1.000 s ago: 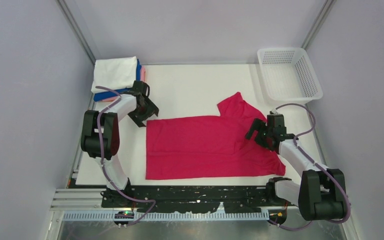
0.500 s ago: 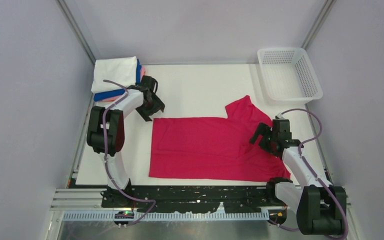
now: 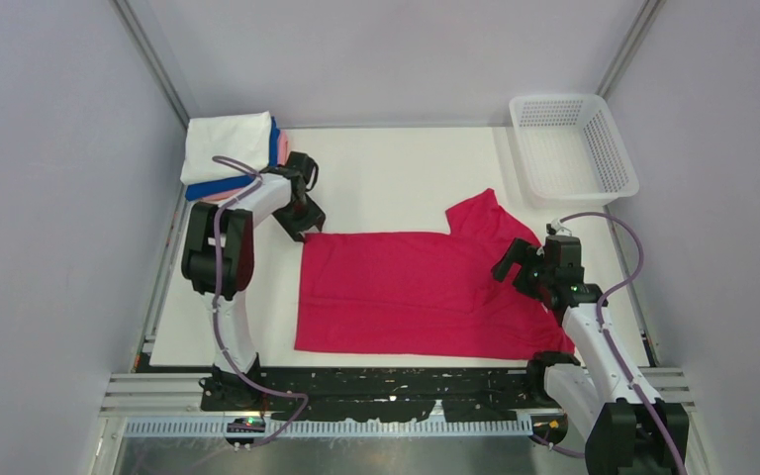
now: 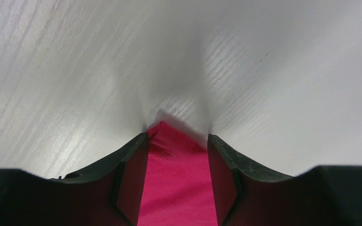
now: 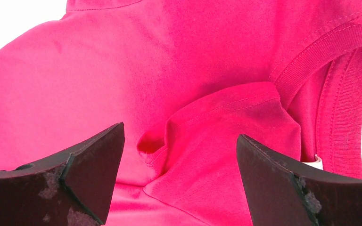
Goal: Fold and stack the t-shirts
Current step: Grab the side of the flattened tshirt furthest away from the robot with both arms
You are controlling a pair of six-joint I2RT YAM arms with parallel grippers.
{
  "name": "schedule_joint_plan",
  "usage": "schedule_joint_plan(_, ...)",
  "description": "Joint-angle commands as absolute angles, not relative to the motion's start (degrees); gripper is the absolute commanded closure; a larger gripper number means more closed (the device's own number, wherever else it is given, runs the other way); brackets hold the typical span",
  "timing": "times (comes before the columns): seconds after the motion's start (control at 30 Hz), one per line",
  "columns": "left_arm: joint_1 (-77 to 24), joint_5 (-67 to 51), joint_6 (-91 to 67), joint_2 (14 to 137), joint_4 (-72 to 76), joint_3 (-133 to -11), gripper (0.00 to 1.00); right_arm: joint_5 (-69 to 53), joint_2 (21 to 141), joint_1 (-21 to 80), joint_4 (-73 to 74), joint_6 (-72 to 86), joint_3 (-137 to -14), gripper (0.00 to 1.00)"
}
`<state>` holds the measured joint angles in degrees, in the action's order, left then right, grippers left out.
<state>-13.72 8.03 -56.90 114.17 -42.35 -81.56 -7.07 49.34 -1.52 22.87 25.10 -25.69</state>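
Note:
I will move my right gripper outward and down to pinch the sleeve's far tip, which is outward and below, because it sticks out onto the bare tabletop.
A magenta-red t-shirt lies spread flat mid-table, with a sleeve sticking out toward the far right. My left gripper is at its far left corner. In the left wrist view the fingers stand apart with the shirt's hemmed corner lying between them. My right gripper hovers open over the shirt's right end. Its wrist view shows a bunched fold, the ribbed collar and a bit of white label. Folded shirts, white on top, are stacked at the far left.
A white mesh basket stands at the far right corner. Blue and pink edges show under the white folded shirt. Grey walls close in both sides, and the arm bases sit along the near edge.
The shirt has shifted a little to the right. My left gripper moved farther and right onto the shirt's far left corner. My right gripper drifted slightly right and nearer.

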Motion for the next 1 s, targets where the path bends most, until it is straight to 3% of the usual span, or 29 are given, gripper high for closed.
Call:
schedule_joint_plan(0.0,-13.62,9.37,-57.48,115.83,-45.37,-84.53,0.52,-8.22,48.55,-1.67,21.68,23.93,-26.43,0.05)
schedule_joint_plan(0.2,-13.82,10.11,-56.51,116.13,-49.83,-86.63,0.64,-7.07,48.64,-1.71,21.67,23.63,-26.98,0.05)
schedule_joint_plan(0.43,-13.78,10.37,-54.84,116.02,-52.12,-87.97,1.0,-6.0,48.8,-1.67,20.93,22.54,-28.47,0.05)
schedule_joint_plan(0.73,-13.8,9.67,-52.63,114.44,-53.62,-88.0,1.0,-3.66,53.78,-0.71,15.67,21.66,-36.31,0.05)
schedule_joint_plan(0.97,-14.4,6.69,-50.77,113.1,-50.28,-86.06,1.0,3.27,72.57,5.39,16.04,17.47,-50.22,0.05)
